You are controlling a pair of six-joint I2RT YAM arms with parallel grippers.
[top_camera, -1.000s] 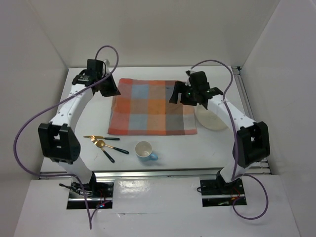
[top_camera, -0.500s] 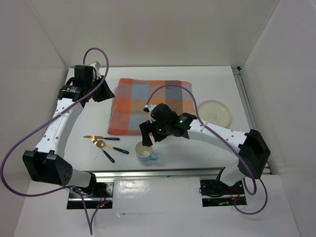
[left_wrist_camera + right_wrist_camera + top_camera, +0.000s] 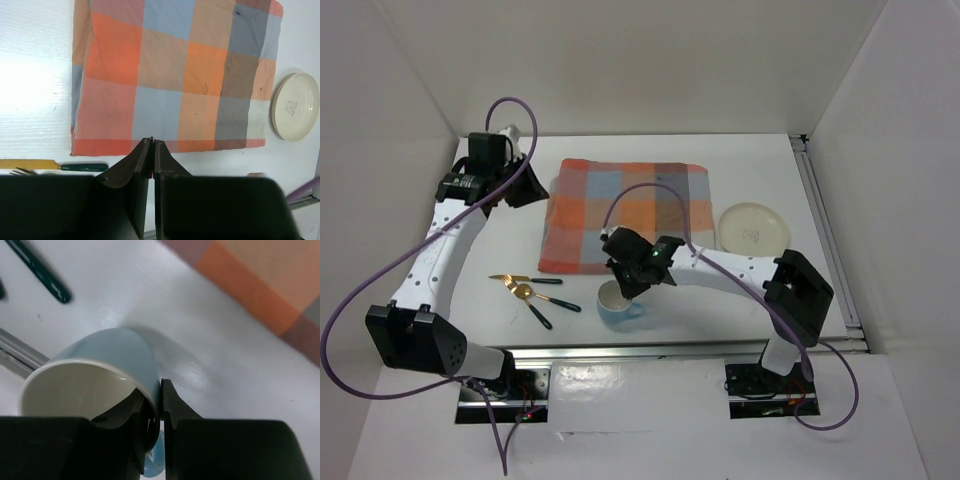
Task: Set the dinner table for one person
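Note:
My right gripper moves outward and to the right in the top view to the cloth's empty far corner [image 3: 688,182] next and releases the cup [image 3: 623,308] there.
The blue cup [image 3: 623,308] with a white inside stands near the front edge of the white dinner table [image 3: 760,170]. My right gripper [image 3: 619,287] is shut on its rim. In the right wrist view one finger sits inside the cup [image 3: 100,365] and the other presses its outer wall, with the right gripper [image 3: 159,390] just above the handle. My left gripper [image 3: 533,186] hovers at the far left corner of the orange-and-blue checked cloth [image 3: 625,215]. In the left wrist view the left gripper [image 3: 152,142] is shut and holds nothing.
A cream plate [image 3: 754,226] lies to the right of the cloth [image 3: 170,75] and appears as the plate [image 3: 295,106] in the left wrist view. Gold cutlery with dark green handles [image 3: 528,291] lies left of the cup. A metal rail [image 3: 650,348] runs along the front edge.
My right arm swung from the cloth's far right side down to the cup, and its jaws shut on the rim. The left gripper drew back a little from the cloth's corner.

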